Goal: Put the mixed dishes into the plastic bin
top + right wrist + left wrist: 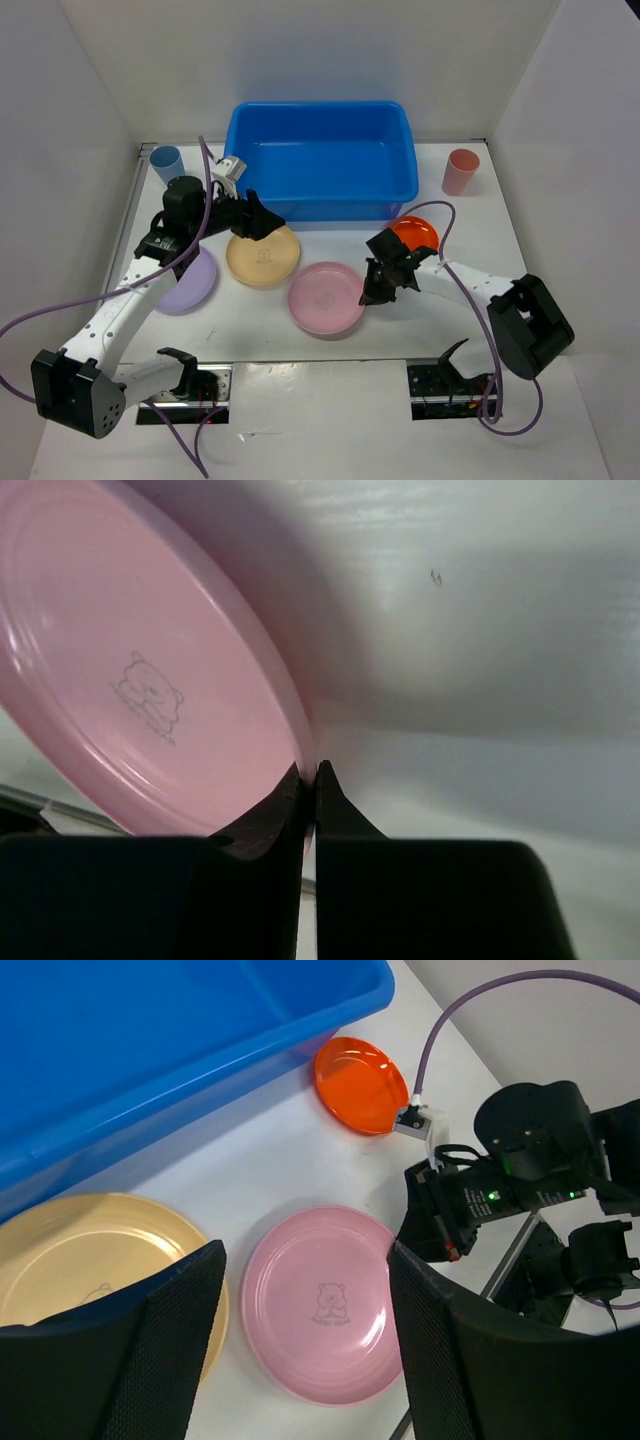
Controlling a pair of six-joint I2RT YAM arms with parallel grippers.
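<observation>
The blue bin's bottom lies behind the bin's front side, outward of my right gripper. I should lift the pink plate (326,297) over that side, lower it and let it go.
The pink plate (326,297) is held just above the table in front of the blue plastic bin (320,108). My right gripper (372,293) is shut on its right rim; in the right wrist view the gripper (309,772) pinches the edge of the pink plate (130,680). My left gripper (262,222) hangs open and empty over the tan-yellow plate (263,256), close to the bin's front wall. The left wrist view shows the pink plate (320,1305) between its open fingers, the tan-yellow plate (90,1260) at left and the orange plate (360,1083) beyond.
A lavender plate (190,283) lies under my left arm. The orange plate (415,233) sits behind my right gripper. A light-blue cup (167,163) stands left of the bin, a salmon-pink cup (461,171) right of it. White walls enclose the table.
</observation>
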